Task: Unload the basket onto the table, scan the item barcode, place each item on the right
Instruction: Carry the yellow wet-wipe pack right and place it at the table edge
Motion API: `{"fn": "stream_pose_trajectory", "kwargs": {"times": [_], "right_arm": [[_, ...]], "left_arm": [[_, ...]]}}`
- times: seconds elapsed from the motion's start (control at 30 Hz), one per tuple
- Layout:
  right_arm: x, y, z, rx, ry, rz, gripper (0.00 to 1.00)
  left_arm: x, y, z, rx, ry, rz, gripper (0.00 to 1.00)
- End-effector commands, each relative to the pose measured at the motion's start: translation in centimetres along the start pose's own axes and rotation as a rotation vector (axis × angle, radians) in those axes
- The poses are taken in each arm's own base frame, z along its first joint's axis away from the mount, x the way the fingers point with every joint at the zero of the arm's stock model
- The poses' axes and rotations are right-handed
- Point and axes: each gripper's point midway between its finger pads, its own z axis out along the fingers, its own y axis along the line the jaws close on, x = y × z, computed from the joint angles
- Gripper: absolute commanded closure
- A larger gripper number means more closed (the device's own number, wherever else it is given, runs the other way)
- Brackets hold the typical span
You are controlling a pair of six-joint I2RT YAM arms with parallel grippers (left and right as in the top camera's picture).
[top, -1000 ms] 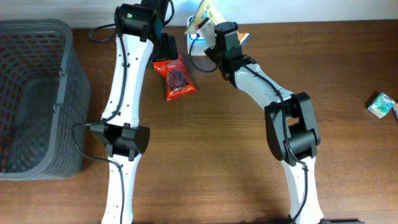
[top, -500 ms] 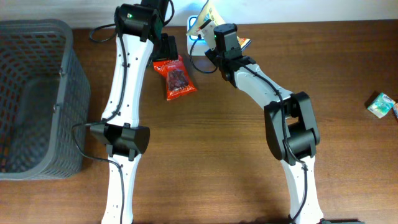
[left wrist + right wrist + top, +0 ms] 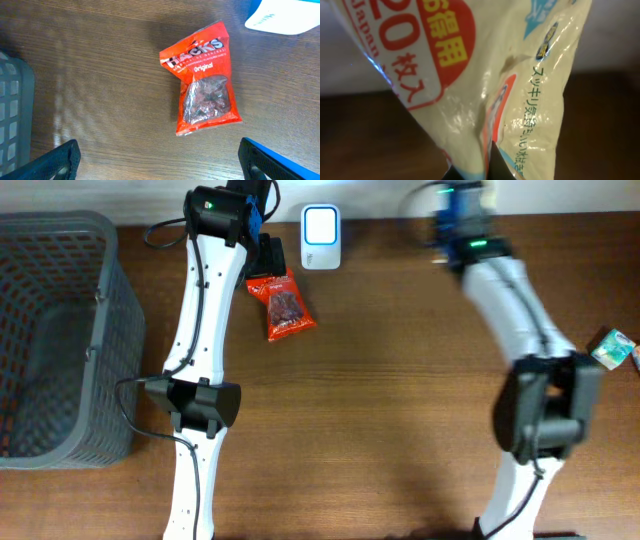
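Note:
The robot's right gripper will next swing to the right in the overhead view, tilt down and open there, since bare table shows beside the green-and-white packet.
My right gripper [image 3: 487,152] is shut on a cream plastic packet [image 3: 470,75] with red and blue Japanese print, which fills the right wrist view. In the overhead view that gripper [image 3: 457,208] is a blur at the table's back edge, right of the white scanner [image 3: 320,225] with its lit blue face. A red Hacks candy bag [image 3: 283,305] lies flat on the table left of the scanner. My left gripper [image 3: 157,156] hangs open just short of this bag [image 3: 205,82], touching nothing. No barcode shows on either item.
A grey mesh basket [image 3: 60,330] stands at the table's left edge. A small green-and-white packet [image 3: 612,348] lies near the right edge. A corner of the scanner [image 3: 282,15] shows at the top right of the left wrist view.
My right arm has swung quickly to the right, away from the scanner, carrying the cream packet. The scanner is now uncovered. The left arm and red bag have not moved.

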Motion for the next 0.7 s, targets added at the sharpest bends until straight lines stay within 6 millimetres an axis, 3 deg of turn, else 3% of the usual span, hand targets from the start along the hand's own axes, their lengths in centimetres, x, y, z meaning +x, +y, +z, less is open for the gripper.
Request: {"fn": "stream_pose_trajectory", "kwargs": {"times": [0.0,0.1,0.2,0.27,0.3,0.33,0.4,0.5,0.6,0.67], "right_arm": [[4.1,-11.6,1.3,0.195,0.163,0.246,0.96],[9.0,-19.8,2.6,0.222,0.311,0.371,0.96],[11.2,-23.0,3.5,0.182,0.357,0.458,0.96],[12.4,-25.0,4.1,0.172,0.365,0.505,0.20],[12.6,-25.6,4.0,0.180,0.366,0.514,0.01],[12.8,-26.1,4.0,0.185,0.368,0.521,0.01],[12.9,-25.1,4.0,0.134,0.384,0.531,0.01],[12.2,-20.7,3.9,-0.093,0.403,0.565,0.01],[10.1,-12.5,1.7,-0.502,0.436,0.599,0.01],[10.1,-7.4,-0.4,-0.654,0.516,0.591,0.02]], "left_arm": [[-0.2,0.0,-0.9,0.003,-0.021,-0.002,0.01],[-0.2,0.0,-0.9,0.003,-0.021,-0.002,0.01],[-0.2,0.0,-0.9,0.003,-0.021,-0.002,0.01],[-0.2,0.0,-0.9,0.003,-0.021,-0.002,0.01],[-0.2,0.0,-0.9,0.003,-0.021,-0.002,0.01],[-0.2,0.0,-0.9,0.003,-0.021,-0.002,0.01],[-0.2,0.0,-0.9,0.003,-0.021,-0.002,0.01],[-0.2,0.0,-0.9,0.003,-0.021,-0.002,0.01],[-0.2,0.0,-0.9,0.003,-0.021,-0.002,0.01],[-0.2,0.0,-0.9,0.003,-0.021,-0.002,0.01]]}}
